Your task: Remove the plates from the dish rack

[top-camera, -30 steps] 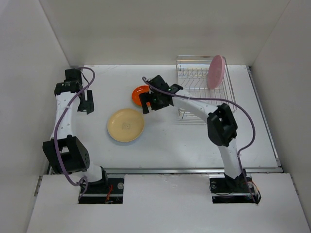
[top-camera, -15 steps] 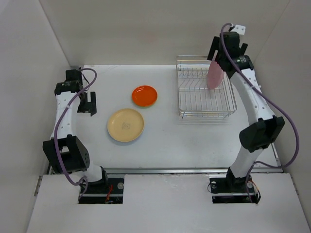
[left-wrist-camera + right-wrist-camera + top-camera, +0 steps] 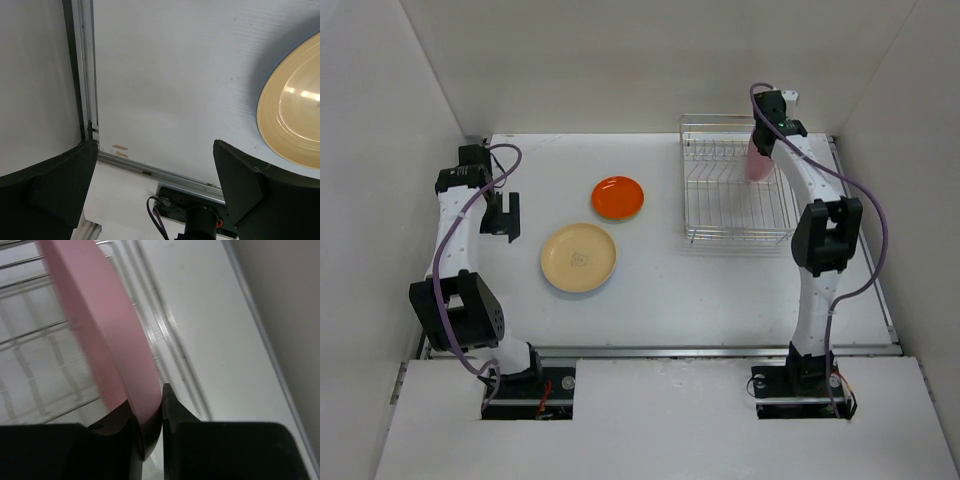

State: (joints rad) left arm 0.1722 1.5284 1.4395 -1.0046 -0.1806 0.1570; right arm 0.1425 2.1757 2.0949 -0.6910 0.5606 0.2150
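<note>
Rack wires are on either side of the pink plate (image 3: 757, 162), so I will next move my right gripper up, then to the left in the top view and down onto the tan plate (image 3: 578, 257).
The pink plate (image 3: 757, 162) stands on edge at the back right of the dish rack (image 3: 738, 240). My right gripper (image 3: 766, 132) is over its top rim. In the right wrist view the gripper (image 3: 148, 407) is shut on the pink plate's (image 3: 102, 325) rim, one finger on each face. An orange-red plate (image 3: 618, 197) and a tan plate (image 3: 578, 257) lie flat on the table, left of the rack. My left gripper (image 3: 501, 214) hangs open near the left wall. Its wrist view shows the tan plate's (image 3: 295, 117) edge and nothing between the fingers (image 3: 247, 185).
White enclosure walls stand close on the left, back and right. A metal rail (image 3: 150, 172) runs along the table's near edge, by the left arm's base. The rack's thin wires (image 3: 30, 337) lie under and beside the pink plate.
My right arm swung from the orange-red plate to the back right of the rack, and its gripper shut on the pink plate's rim. The left arm stayed put.
</note>
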